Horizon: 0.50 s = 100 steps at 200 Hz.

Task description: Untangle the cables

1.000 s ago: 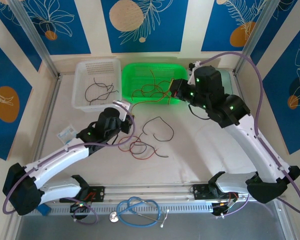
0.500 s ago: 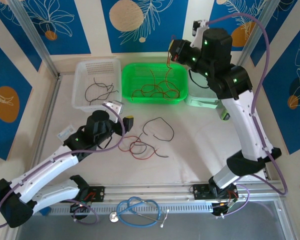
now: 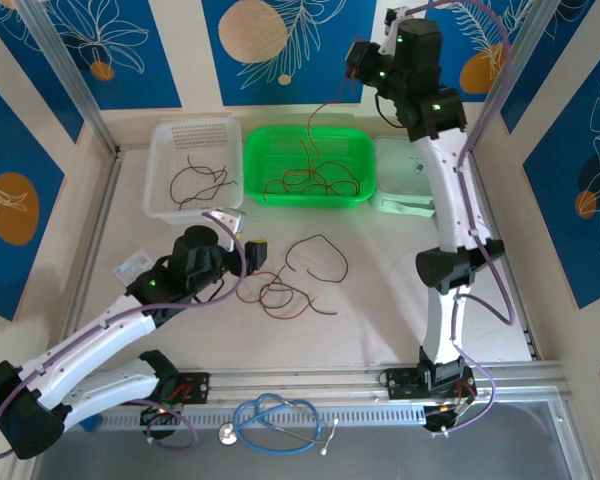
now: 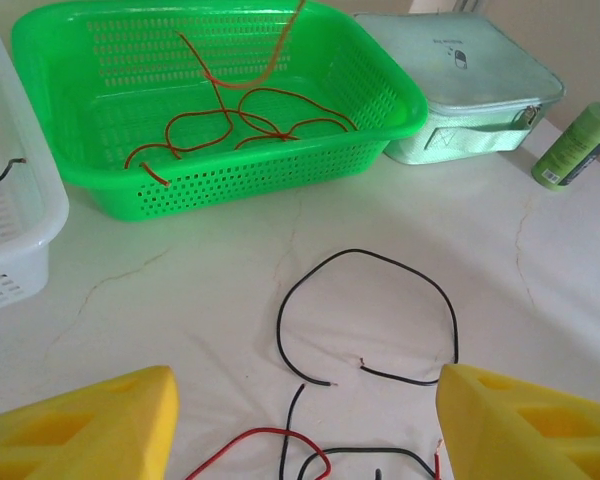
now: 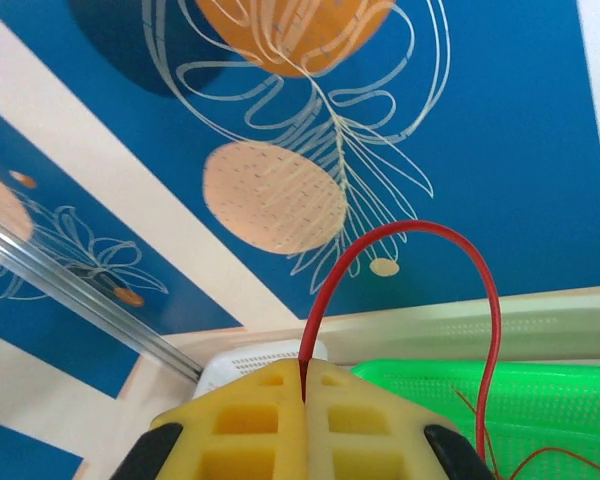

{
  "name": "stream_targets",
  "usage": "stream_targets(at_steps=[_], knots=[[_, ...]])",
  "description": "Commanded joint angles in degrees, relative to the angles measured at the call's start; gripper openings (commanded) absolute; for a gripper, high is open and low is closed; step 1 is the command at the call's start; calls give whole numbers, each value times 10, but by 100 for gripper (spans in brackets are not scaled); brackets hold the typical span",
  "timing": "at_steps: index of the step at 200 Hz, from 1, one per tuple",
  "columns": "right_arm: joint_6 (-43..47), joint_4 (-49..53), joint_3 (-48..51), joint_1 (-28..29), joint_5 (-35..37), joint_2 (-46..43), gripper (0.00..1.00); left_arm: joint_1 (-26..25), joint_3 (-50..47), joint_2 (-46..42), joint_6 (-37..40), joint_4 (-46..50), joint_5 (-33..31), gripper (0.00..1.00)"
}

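Observation:
I will next lower my right gripper into the green basket, tip its fingers downward and let go of the red cable, because the cable's trailing length is hanging among other red cables.
My right gripper (image 5: pixel 305 385) is raised high over the green basket (image 3: pixel 355 150) and shut on a red cable (image 5: pixel 400 250) that arcs up and hangs down into the basket. Several red cables (image 4: pixel 230 125) lie tangled in that basket. On the table a looped black cable (image 4: pixel 370 262) lies alone, and a red and black tangle (image 3: pixel 280 295) sits beside it. My left gripper (image 4: pixel 300 425) is open, low over the table, its yellow fingers (image 4: pixel 90 430) either side of the tangle's edge. Black cables (image 3: pixel 200 183) lie in the white basket (image 3: pixel 170 140).
A pale green zip case (image 4: pixel 470 90) and a green can (image 4: pixel 577 145) stand right of the green basket. A small packet (image 3: pixel 132 266) lies at the table's left. A blue stethoscope (image 3: pixel 280 420) rests on the front rail.
My right arm rose from the green basket, lifting a red cable high above it. My left gripper drew back a little toward the near left.

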<state>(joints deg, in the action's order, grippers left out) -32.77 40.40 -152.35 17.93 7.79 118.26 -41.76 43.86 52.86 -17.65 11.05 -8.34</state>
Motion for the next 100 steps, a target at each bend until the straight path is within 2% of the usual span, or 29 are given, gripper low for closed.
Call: stream_targets(at_steps=[1, 29, 100], knots=[[0, -25, -16, 3, -31, 58, 0, -2, 0, -18, -14, 9, 8, 68], [-14, -10, 17, 3, -26, 115, 0, -4, 3, -27, -15, 25, 1, 69], [-57, -44, 247, 12, -21, 135, 0, -5, 22, -16, -30, 56, 3, 69]])
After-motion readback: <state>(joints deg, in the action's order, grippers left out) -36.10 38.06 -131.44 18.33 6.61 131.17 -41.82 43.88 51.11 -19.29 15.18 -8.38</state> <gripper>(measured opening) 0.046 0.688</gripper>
